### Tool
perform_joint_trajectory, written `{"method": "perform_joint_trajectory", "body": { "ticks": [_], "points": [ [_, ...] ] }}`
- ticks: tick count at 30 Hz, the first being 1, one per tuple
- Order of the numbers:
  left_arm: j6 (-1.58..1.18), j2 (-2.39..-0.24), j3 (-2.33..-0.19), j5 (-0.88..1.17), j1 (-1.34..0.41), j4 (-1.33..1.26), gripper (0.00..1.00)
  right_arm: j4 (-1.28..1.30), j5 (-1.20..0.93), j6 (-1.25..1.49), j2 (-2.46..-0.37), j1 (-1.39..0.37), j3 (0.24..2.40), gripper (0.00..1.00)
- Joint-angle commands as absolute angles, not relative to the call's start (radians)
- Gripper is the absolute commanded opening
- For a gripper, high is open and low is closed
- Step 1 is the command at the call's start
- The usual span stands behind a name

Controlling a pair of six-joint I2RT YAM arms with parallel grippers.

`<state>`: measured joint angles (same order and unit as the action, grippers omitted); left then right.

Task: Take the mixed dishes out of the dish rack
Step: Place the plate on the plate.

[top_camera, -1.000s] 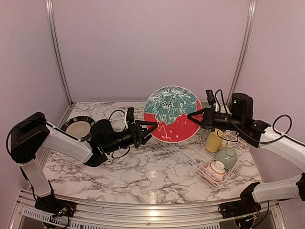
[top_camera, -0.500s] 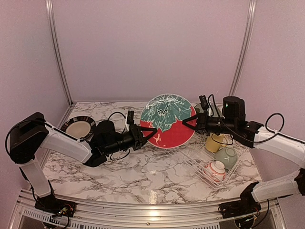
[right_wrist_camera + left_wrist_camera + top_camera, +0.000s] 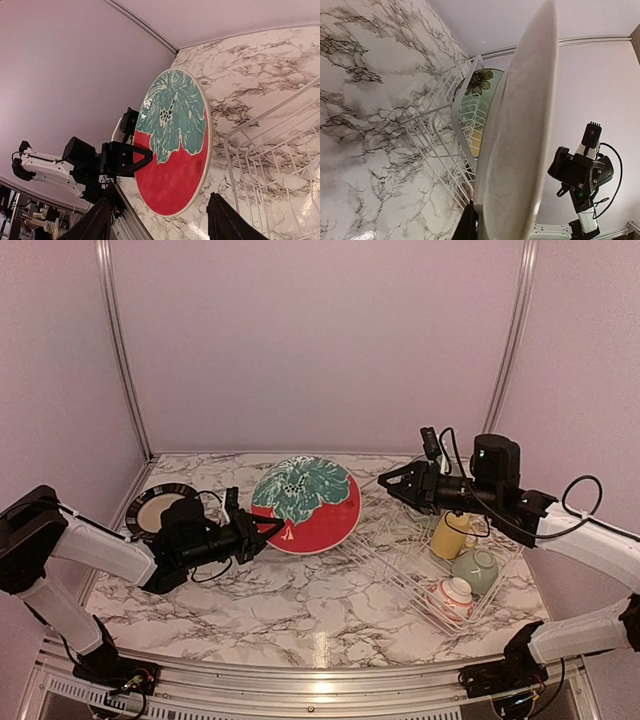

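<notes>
The black-rimmed cream plate lies flat and empty, so my left gripper should next go left in the top view and down over it to release there.
My left gripper is shut on the left rim of the red-and-teal floral plate, which it holds tilted above the marble left of the dish rack. In the left wrist view the plate's cream underside fills the middle, with one finger pressed to its edge. My right gripper stands open over the rack's far left end, apart from the plate. In the rack sit a yellow mug, a pale green bowl, a small white-and-red bowl and a pale green plate.
A black-rimmed cream plate lies flat on the marble table at the far left, just behind my left arm. Pink walls close in the back and sides, with metal uprights in the corners.
The right gripper has opened, let go of the floral plate and drawn back over the rack. The left gripper has shut on the plate's rim and carried it left and lower.
</notes>
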<state>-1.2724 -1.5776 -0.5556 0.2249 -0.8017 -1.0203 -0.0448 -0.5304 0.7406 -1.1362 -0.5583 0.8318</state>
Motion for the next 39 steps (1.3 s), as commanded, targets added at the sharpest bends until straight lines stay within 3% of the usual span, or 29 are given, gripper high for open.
{"method": "perform_joint_trajectory", "body": {
  "ticks": [1, 6, 11, 16, 23, 31, 39],
  "points": [
    [-1.281, -1.387, -0.488, 0.230, -0.693, -1.097, 0.00, -0.028, -0.506, 0.705, -1.114, -0.561, 0.883, 0.63],
    [-1.201, -1.115, -0.434, 0.181, -0.531, -0.728, 0.00, -0.003, -0.485, 0.688, -1.103, -0.557, 0.889, 0.63],
    [-1.154, -0.781, -0.449, -0.114, -0.397, -0.173, 0.00, 0.034, -0.479, 0.680, -1.095, -0.548, 0.890, 0.63],
    [-1.139, -0.568, -0.469, -0.247, -0.294, 0.013, 0.00, 0.041, -0.477, 0.679, -1.090, -0.542, 0.891, 0.63],
    [-1.070, -0.686, -0.555, -0.041, -0.092, 0.073, 0.00, 0.059, -0.476, 0.677, -1.083, -0.538, 0.898, 0.63],
    [-1.170, -0.864, -0.492, 0.194, 0.106, -0.257, 0.00, 0.105, -0.437, 0.668, -1.025, -0.533, 0.894, 0.63],
    [-1.175, -1.149, -0.548, 0.318, 0.151, -0.435, 0.00, 0.142, -0.412, 0.657, -0.987, -0.523, 0.897, 0.63]
  ]
}}
